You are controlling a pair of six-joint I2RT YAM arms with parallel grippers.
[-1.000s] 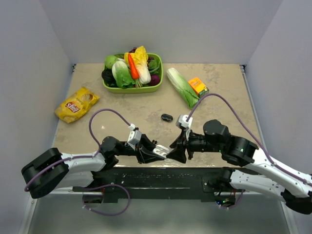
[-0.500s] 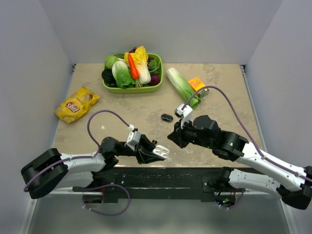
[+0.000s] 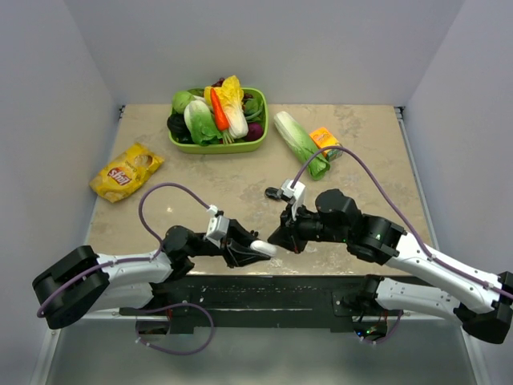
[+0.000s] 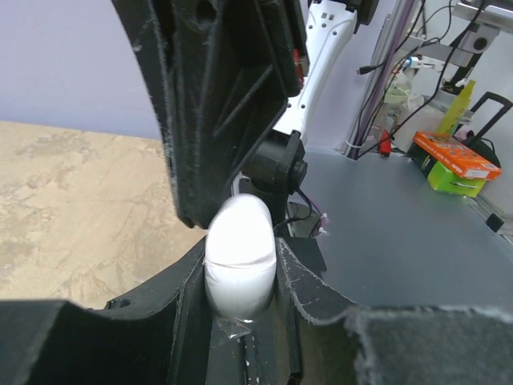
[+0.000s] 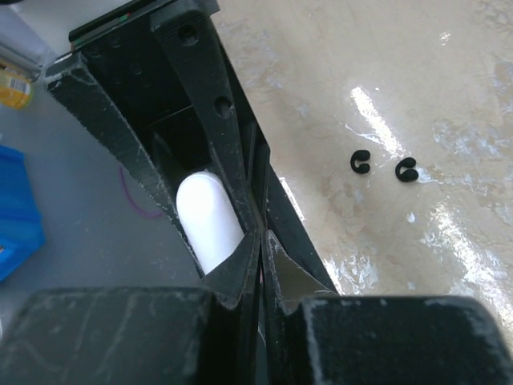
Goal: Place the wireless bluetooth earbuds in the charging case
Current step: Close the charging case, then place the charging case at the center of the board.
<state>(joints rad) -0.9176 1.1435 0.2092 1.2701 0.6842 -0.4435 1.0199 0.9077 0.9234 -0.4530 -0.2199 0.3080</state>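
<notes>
The white case will go outward and down to bare tabletop before the basket, and I will release it there, since the spot is outward of and below my left gripper.
My left gripper [image 3: 258,247] is shut on a white charging case [image 4: 240,255] and holds it just above the table's near edge. The case looks closed, with a seam across it. It also shows in the right wrist view [image 5: 207,215] between the left fingers. My right gripper [image 3: 275,237] is shut, its tips [image 5: 260,234] pressed together right beside the case's end. Two black earbuds [image 5: 360,161] [image 5: 407,169] lie apart on the table beyond. No white earbuds show. A small black case [image 3: 272,192] lies behind the right wrist.
A green basket [image 3: 258,141] of vegetables stands at the back. A loose cabbage [image 3: 298,143] and an orange box [image 3: 324,139] lie at the back right. A yellow snack bag [image 3: 126,171] lies at the left. The black base bar [image 3: 264,293] runs along the near edge.
My right gripper drew back from the white case, then came down to it again. The case looked open half a second ago and now looks closed. The left arm hardly moved.
</notes>
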